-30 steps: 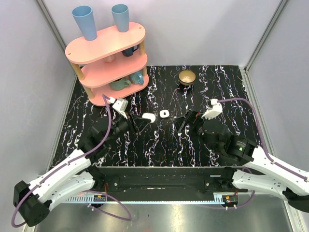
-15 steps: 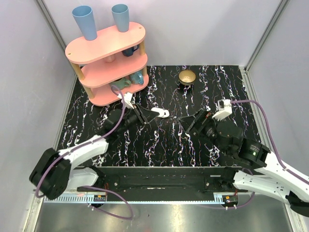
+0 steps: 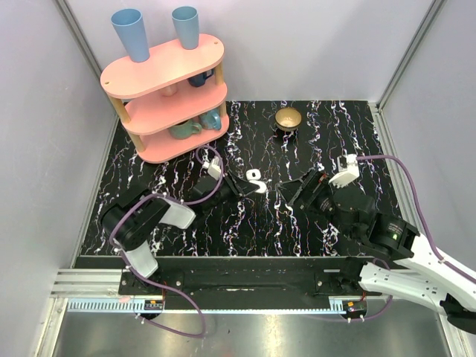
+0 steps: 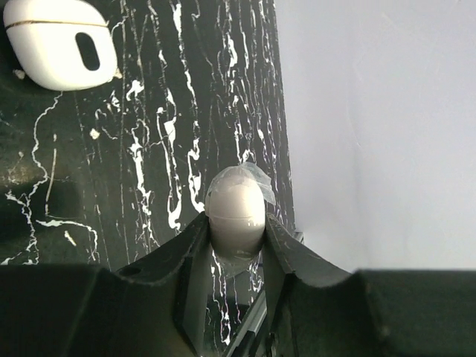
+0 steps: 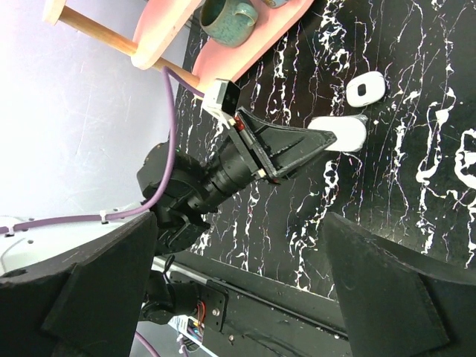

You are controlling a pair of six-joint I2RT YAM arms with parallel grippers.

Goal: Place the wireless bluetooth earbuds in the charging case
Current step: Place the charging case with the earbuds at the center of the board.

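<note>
I will next move my left gripper down toward the bare tabletop beside the small white oval piece to release the charging case, which still hangs above the marble.
My left gripper [image 3: 250, 186] is shut on a white pill-shaped charging case [image 4: 236, 210], held by its end between both fingers. From the right wrist view the case [image 5: 339, 134] sticks out past the left gripper [image 5: 306, 146], low over the black marbled table [image 3: 223, 223]. A smaller white oval piece [image 3: 255, 174] with a dark oval spot lies just beyond it, apart from it; it also shows in the left wrist view [image 4: 59, 44]. Whether that piece is one of the earbuds I cannot tell. My right gripper [image 3: 297, 186] stands wide open and empty, facing the case from the right.
A pink three-tier shelf [image 3: 167, 89] with mugs and two blue cups stands at the back left. A gold bowl [image 3: 288, 117] sits at the back middle. Grey walls close in the table on the left, back and right.
The left gripper has carried the case rightwards to beside the small oval piece, its arm folding in. The right gripper drew back a little to the right, then held still.
</note>
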